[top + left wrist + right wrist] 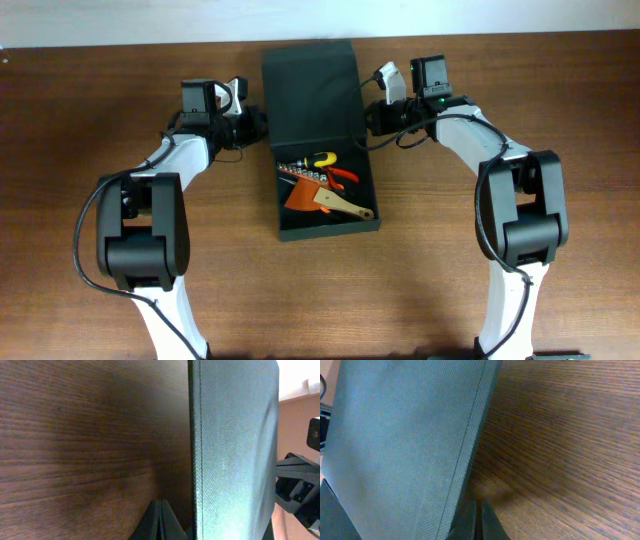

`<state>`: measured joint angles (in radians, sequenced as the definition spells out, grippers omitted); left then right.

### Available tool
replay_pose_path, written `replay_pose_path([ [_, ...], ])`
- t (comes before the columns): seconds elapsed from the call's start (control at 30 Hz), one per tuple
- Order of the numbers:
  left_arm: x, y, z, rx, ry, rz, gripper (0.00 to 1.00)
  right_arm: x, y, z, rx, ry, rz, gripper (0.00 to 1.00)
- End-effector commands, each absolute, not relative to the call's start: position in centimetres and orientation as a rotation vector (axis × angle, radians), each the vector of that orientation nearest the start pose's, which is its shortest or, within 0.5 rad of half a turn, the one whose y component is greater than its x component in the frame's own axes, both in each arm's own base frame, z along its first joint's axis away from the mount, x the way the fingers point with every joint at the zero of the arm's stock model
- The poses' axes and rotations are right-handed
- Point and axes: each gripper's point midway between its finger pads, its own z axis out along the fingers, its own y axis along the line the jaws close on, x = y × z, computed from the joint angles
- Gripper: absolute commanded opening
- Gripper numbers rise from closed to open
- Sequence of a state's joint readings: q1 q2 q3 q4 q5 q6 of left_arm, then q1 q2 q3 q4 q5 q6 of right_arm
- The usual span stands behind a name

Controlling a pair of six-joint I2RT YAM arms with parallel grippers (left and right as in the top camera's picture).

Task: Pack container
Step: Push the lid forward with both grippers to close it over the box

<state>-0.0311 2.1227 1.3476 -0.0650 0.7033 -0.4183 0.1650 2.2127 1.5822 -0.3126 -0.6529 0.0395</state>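
Note:
My right gripper will move up to raise the lid and tip it toward the open container, then back away from it, because the tools are still uncovered.
The dark green-black container sits at the table's middle with its flap lid open toward the back. Inside lie red-handled pliers, a yellow-and-black tool, a bit set, an orange piece and a wooden-handled tool. My left gripper is shut at the lid's left edge. My right gripper is shut at its right edge. In the left wrist view the shut fingers lie beside the lid. In the right wrist view the fingers lie beside it.
Brown wooden table lies all around the container. Both arms' bases stand near the front on either side. A light wall strip runs along the table's back edge.

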Motion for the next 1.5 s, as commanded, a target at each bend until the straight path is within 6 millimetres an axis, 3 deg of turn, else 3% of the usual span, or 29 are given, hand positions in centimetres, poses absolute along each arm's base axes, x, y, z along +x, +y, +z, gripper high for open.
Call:
replay_pose_path([
  [0.0, 51.3, -13.5, 6.8, -0.048, 2.36, -1.087, 0.02, 51.0, 20.6, 7.1, -0.528, 2.35, 0.933, 0.04],
  [0.37, 52.4, -11.9, 7.6, -0.037, 2.312, -1.057, 0.02, 52.0, 20.8, 9.8, -0.587, 2.244, 0.891, 0.04],
  [0.8, 53.0, -13.0, 10.3, 0.058, 2.224, -1.143, 0.02, 52.2, 20.6, 11.8, -0.59, 2.209, 0.859, 0.04],
  [1.1, 53.2, -13.6, 12.1, 0.111, 2.182, -1.196, 0.02, 52.0, 20.6, 15.2, -0.605, 2.148, 0.841, 0.04],
  [1.47, 52.9, -13.8, 12.7, 0.092, 2.223, -1.232, 0.02, 50.6, 19.8, 17.1, -0.583, 2.189, 0.81, 0.04],
])
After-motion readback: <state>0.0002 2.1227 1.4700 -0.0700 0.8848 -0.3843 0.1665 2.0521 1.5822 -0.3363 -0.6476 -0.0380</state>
